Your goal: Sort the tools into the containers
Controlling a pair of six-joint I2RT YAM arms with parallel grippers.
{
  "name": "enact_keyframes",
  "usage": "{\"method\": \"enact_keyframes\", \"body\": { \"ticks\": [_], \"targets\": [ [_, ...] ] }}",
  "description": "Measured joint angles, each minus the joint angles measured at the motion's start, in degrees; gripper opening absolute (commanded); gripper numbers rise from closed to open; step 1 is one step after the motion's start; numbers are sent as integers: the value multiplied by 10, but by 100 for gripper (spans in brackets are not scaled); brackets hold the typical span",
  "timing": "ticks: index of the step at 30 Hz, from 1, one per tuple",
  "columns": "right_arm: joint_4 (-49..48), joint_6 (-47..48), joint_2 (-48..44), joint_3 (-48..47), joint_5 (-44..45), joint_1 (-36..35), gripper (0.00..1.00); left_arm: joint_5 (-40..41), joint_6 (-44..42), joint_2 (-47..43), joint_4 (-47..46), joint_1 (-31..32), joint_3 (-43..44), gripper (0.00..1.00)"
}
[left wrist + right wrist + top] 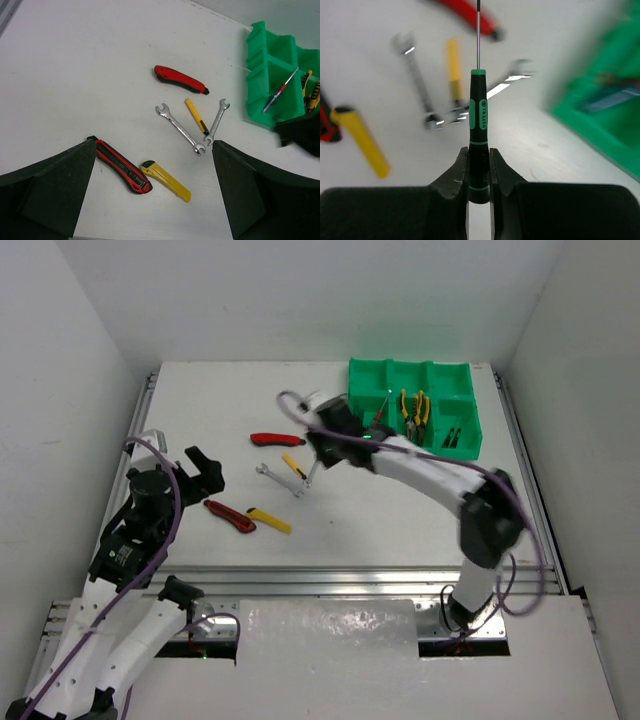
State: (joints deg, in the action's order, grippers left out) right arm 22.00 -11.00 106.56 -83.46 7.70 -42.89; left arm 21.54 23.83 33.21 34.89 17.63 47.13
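Observation:
I will next carry the screwdriver with my right gripper to the right in the top view, past the pliers, over the green containers' end compartment [455, 432], where small dark tools lie.
My right gripper [479, 155] is shut on the handle of a black-and-green screwdriver [478, 120], whose shaft points away over the table. In the top view the right gripper [312, 452] hangs just left of the green containers [460, 390]. Below it lie two silver wrenches [180, 129] [216, 121], a slim yellow knife [196, 116] and a red knife [181, 80]. My left gripper [154, 145] stands open above a red-black knife [122, 165] and a yellow knife [166, 181], holding nothing.
The containers hold yellow-handled pliers [413, 410], a red screwdriver [280, 90] and small dark tools [452, 437]. White walls close in the table on three sides. A metal rail [330, 580] runs along the near edge.

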Motion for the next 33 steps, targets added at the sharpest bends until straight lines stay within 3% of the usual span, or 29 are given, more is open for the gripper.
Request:
{"method": "enact_keyframes", "body": {
  "ticks": [3, 5, 8, 10, 13, 16, 20, 27, 30, 33],
  "targets": [
    [-28, -43, -140, 78, 16, 119, 5, -2, 0, 0, 0, 0, 0, 100],
    [-54, -78, -198, 117, 32, 248, 6, -2, 0, 1, 0, 0, 0, 100],
    [-54, -118, -204, 141, 54, 422, 7, -5, 0, 6, -2, 0, 0, 100],
    [-44, -131, -174, 137, 55, 471, 8, -7, 0, 11, -3, 0, 0, 100],
    [-16, -139, -100, 98, 47, 489, 10, -7, 0, 17, -3, 0, 0, 100],
    [5, -141, -22, 41, 37, 490, 20, -7, 0, 18, -3, 0, 0, 100],
    [39, -147, 47, -29, 38, 490, 65, -7, 0, 20, -3, 0, 0, 100],
    [62, -153, 30, -37, 21, 488, 69, -9, -1, 37, -3, 0, 0, 100],
    [49, -157, -31, 1, -12, 475, 68, -9, -1, 38, -3, 0, 0, 100],
    [7, -145, -120, 66, -57, 411, 69, -7, 0, 38, -3, 0, 0, 100]
  ]
}}
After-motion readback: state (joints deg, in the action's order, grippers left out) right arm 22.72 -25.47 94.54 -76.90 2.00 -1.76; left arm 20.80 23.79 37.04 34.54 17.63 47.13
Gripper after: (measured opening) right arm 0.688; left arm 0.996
